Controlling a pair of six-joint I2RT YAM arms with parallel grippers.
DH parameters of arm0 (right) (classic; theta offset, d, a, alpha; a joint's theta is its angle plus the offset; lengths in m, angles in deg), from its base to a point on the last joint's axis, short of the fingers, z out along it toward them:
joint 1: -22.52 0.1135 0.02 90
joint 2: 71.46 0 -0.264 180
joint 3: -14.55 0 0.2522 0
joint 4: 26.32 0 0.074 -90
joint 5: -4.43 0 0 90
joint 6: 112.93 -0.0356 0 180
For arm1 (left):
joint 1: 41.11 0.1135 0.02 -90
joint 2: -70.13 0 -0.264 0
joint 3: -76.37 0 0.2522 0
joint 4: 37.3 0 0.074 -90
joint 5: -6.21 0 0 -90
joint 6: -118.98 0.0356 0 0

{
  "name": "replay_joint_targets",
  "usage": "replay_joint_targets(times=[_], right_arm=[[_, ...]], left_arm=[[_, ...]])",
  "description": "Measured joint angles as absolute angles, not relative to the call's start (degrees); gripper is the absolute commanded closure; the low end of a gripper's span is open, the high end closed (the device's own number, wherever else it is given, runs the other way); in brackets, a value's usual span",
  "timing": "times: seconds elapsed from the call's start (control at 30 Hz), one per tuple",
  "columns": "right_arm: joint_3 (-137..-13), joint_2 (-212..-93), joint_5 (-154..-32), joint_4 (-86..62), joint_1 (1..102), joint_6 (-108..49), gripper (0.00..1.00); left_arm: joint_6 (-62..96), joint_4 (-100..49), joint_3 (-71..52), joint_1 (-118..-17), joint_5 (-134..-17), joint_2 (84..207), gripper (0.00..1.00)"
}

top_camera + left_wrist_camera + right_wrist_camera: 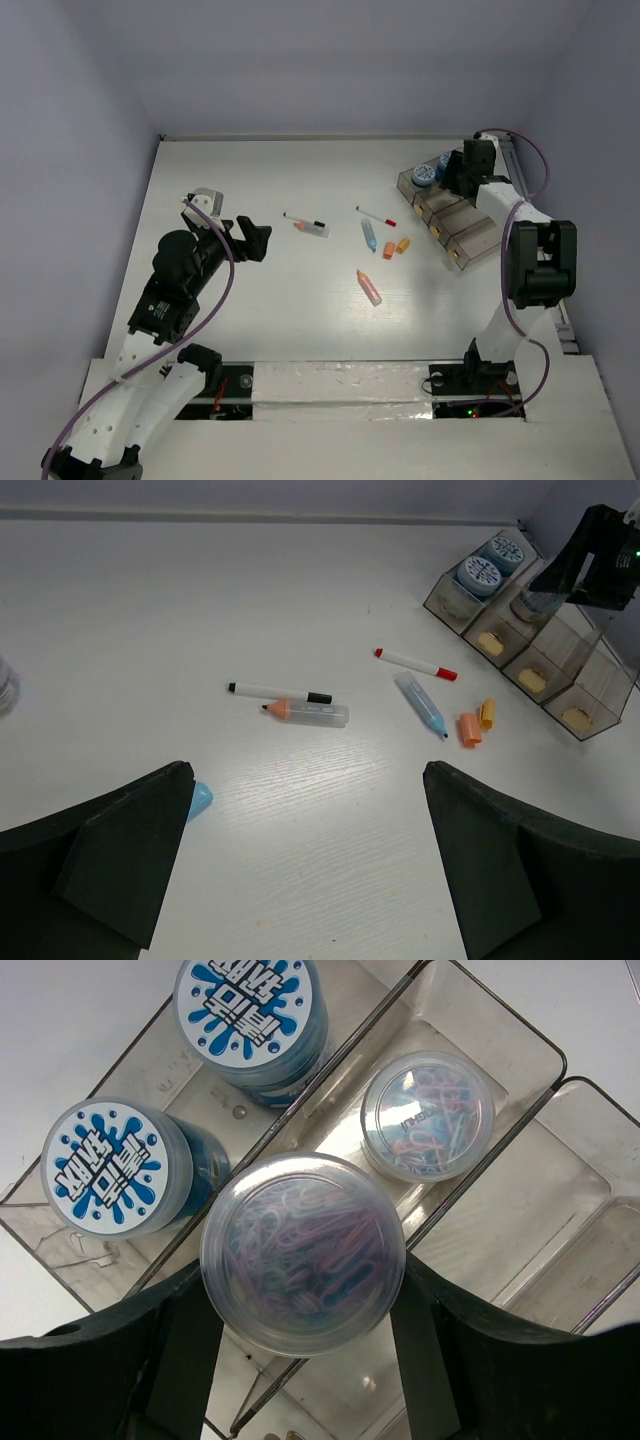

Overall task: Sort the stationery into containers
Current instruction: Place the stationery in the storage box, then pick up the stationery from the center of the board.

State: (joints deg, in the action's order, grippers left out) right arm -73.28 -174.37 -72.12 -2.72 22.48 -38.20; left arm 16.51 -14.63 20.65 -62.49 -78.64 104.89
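My left gripper swings outward, left in its wrist view, to the clear round object (6, 687) next and lowers around it, since it stands outside the tray.
My right gripper (462, 170) (300, 1332) is shut on a clear round jar of coloured paper clips (303, 1252), held above the smoky organiser tray (455, 222) (560, 1205). Two jars with blue patterned lids (243, 1005) (116, 1168) stand in the tray's end compartment. Another clear jar (428, 1115) stands in the neighbouring compartment. My left gripper (255, 240) (310, 880) is open and empty, high over the table at the left. A light-blue eraser (200, 800) lies by its left finger. Two white pens (305, 219) (376, 215), a blue stick (369, 236), orange sticks (396, 247) and a pink stick (369, 287) lie mid-table.
A clear stick with an orange tip (308, 713) lies beside the black-capped pen (280, 692). A clear round object (4, 685) sits at the left edge of the left wrist view. The tray's other compartments (560, 685) stand near the right wall.
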Motion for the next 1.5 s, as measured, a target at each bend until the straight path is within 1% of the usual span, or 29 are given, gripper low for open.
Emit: replay_joint_targets(times=[0.1,0.13,0.2,0.3,0.53,0.67,0.83,0.97,1.17,1.23,1.37,1.5], right_arm=[[-73.28,-174.65,-72.09,-2.72,22.48,-38.29,0.27],[-73.28,-174.83,-72.09,-2.69,22.48,-38.35,0.22],[-73.28,-175.11,-72.09,-2.72,22.42,-38.42,0.2],[-73.28,-175.2,-72.07,-2.74,22.18,-38.57,0.07],[-73.28,-175.09,-72.66,-2.74,22.05,-38.68,0.0],[-71.62,-171.55,-76.88,-3.31,22.0,-39.25,0.0],[-66.89,-159.9,-83.22,-6.3,24.32,-41.21,0.0],[-62.28,-150.2,-88.09,-10.67,30.26,-43.09,0.0],[-53.56,-142.22,-94.56,-13.4,37.91,-45.26,0.0],[-51.44,-140.62,-95.77,-12.9,38.09,-45.43,0.0],[-48.16,-136.3,-96.99,-11.74,37.96,-45.32,0.0],[-45.58,-132.01,-98.8,-12.31,37.96,-45.43,0.0]], left_arm=[[16.51,-14.63,20.65,-62.49,-78.64,104.89,0.01],[16.51,-14.61,20.65,-62.49,-78.66,104.89,0.01],[16.51,-14.63,20.65,-62.49,-78.66,104.89,0.01],[16.51,-14.63,20.65,-62.49,-78.68,104.89,0.01],[16.51,-14.61,20.65,-62.49,-79.38,104.89,0.01],[16.51,-14.61,20.65,-62.49,-80.65,105.37,0.01],[16.44,-14.59,20.65,-62.45,-82.75,107.01,0.01],[16.27,-14.08,20.65,-61.53,-84.71,109.13,0.01],[15.33,-11.96,19.91,-59.94,-90.24,112.96,0.01],[14.94,-10.94,18.38,-59.83,-93.17,115.52,0.01],[14.39,-10.35,13.86,-58.39,-98.66,124.39,0.01],[13.32,-11.42,12.09,-52.05,-99.34,133.63,0.01]])
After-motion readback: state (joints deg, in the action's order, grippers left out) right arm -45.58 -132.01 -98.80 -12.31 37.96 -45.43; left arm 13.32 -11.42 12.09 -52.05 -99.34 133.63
